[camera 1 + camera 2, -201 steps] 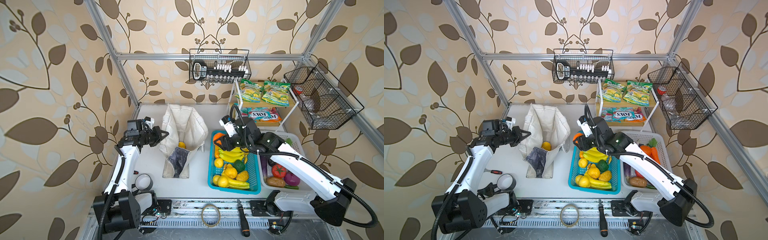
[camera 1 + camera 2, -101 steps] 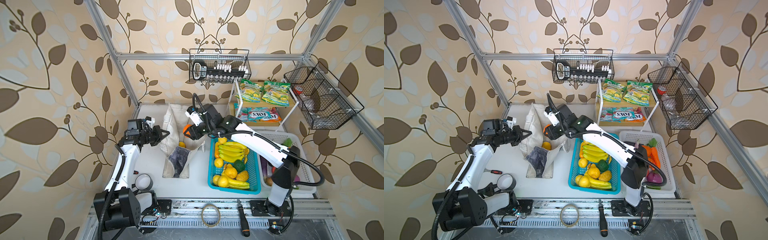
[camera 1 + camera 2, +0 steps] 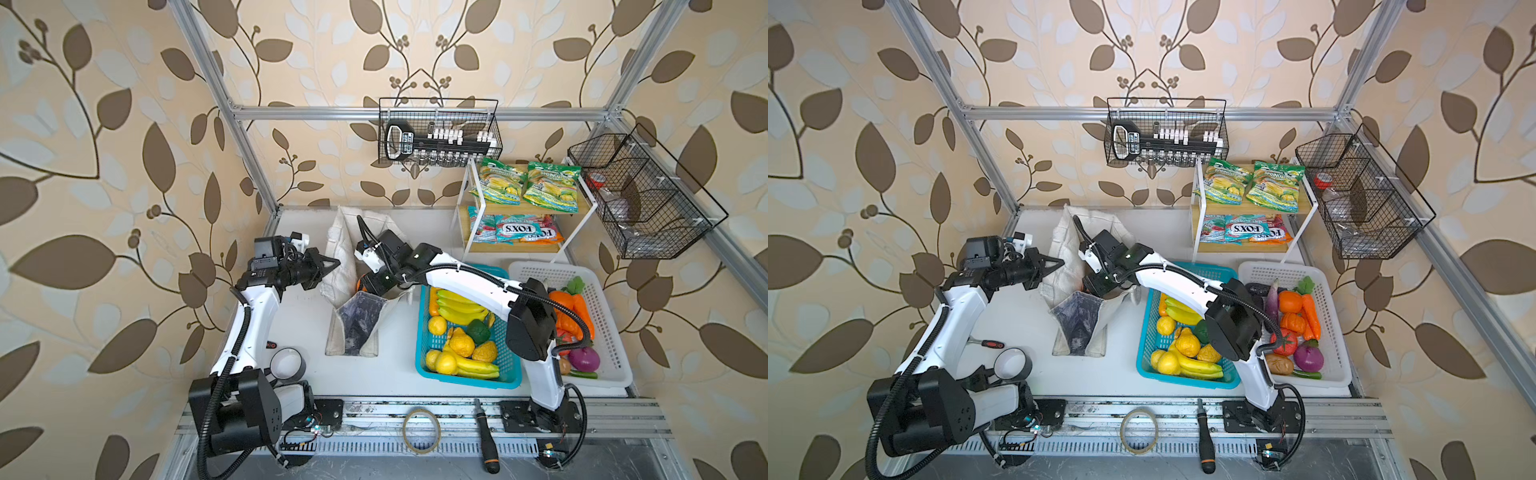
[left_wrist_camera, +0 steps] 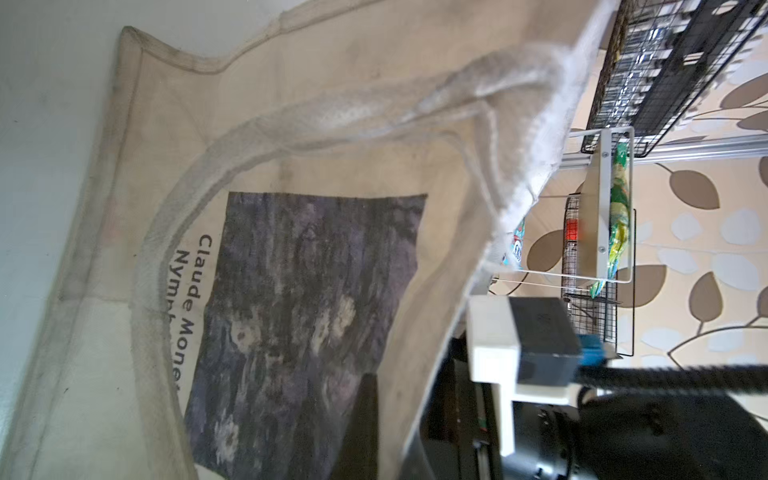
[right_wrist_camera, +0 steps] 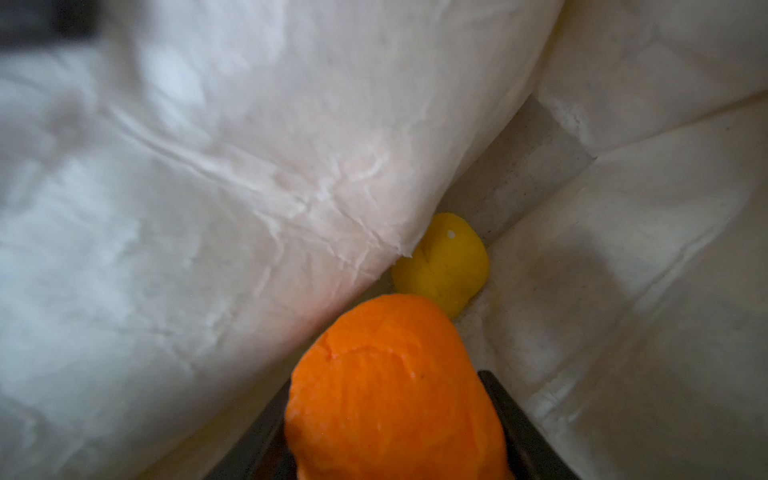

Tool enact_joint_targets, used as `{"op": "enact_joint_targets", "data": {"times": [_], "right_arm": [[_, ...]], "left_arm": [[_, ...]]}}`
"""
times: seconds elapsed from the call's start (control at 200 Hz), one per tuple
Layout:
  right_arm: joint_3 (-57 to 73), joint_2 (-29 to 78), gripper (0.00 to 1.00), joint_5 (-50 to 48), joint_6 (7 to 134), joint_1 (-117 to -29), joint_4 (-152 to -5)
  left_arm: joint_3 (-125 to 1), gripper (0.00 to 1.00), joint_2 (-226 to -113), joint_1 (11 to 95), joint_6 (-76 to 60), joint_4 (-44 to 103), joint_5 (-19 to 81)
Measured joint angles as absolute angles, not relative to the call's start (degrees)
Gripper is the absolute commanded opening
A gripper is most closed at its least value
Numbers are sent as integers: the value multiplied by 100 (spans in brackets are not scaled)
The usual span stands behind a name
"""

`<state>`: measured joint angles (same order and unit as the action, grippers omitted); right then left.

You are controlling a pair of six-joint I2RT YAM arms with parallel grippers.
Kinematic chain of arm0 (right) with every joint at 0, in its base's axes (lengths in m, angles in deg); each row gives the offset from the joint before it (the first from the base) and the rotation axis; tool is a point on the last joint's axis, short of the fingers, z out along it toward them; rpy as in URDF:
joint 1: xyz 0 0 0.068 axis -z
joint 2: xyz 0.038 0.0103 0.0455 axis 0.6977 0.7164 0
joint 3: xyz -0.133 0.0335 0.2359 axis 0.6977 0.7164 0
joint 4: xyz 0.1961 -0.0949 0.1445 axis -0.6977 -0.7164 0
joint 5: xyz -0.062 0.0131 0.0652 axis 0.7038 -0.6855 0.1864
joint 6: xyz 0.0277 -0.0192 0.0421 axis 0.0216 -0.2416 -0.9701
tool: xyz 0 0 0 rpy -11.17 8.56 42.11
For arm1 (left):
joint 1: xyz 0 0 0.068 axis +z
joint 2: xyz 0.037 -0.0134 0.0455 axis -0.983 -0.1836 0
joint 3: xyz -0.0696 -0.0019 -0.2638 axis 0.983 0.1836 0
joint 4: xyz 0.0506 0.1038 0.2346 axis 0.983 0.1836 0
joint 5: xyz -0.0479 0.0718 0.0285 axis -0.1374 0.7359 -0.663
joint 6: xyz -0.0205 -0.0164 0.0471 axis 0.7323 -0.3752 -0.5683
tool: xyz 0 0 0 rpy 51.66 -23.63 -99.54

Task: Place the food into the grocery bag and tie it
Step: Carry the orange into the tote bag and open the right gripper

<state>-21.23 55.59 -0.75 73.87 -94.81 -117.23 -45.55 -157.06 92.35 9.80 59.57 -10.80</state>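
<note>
The robot's right gripper needs to lower the round orange fruit [image 5: 395,386] deeper between the bag's fabric sides and let go of it, because the bag's bottom [image 5: 497,185] with the yellow fruit is below.
The grocery bag [image 3: 357,320] stands open left of the baskets, its dark panel facing front [image 3: 1077,324]. My left gripper [image 3: 334,262] is shut on the bag's left rim; one dark finger [image 4: 365,415] lies against the fabric [image 4: 291,104]. My right gripper [image 5: 395,419] is inside the bag's mouth, shut on the round orange fruit [image 5: 395,386], which peeks out in a top view [image 3: 358,286]. A yellow fruit [image 5: 449,262] lies at the bag's bottom. Two green-and-yellow snack packets [image 3: 496,180] [image 3: 550,185] lie on the top shelf. A purple eggplant [image 3: 1271,297] lies in the white basket.
A blue basket [image 3: 424,365] of bananas and citrus stands right of the bag, with a white basket [image 3: 611,332] of vegetables beyond it. FOX'S packets [image 3: 519,230] fill the lower shelf. A tape roll [image 3: 286,363] and a screwdriver [image 3: 484,436] lie at the front.
My right arm has swung left from above the blue basket, carrying the orange fruit down into the bag's mouth. The left gripper has kept its hold on the rim.
</note>
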Motion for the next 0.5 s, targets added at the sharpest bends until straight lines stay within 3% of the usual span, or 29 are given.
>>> {"op": "enact_joint_targets", "data": {"times": [0.5], "right_arm": [[-2267, 6698, 59, 309, 7020, -9684, -11817]], "left_arm": [[-4295, 0, -15737, 9340, 1393, 5447, -1439]]}}
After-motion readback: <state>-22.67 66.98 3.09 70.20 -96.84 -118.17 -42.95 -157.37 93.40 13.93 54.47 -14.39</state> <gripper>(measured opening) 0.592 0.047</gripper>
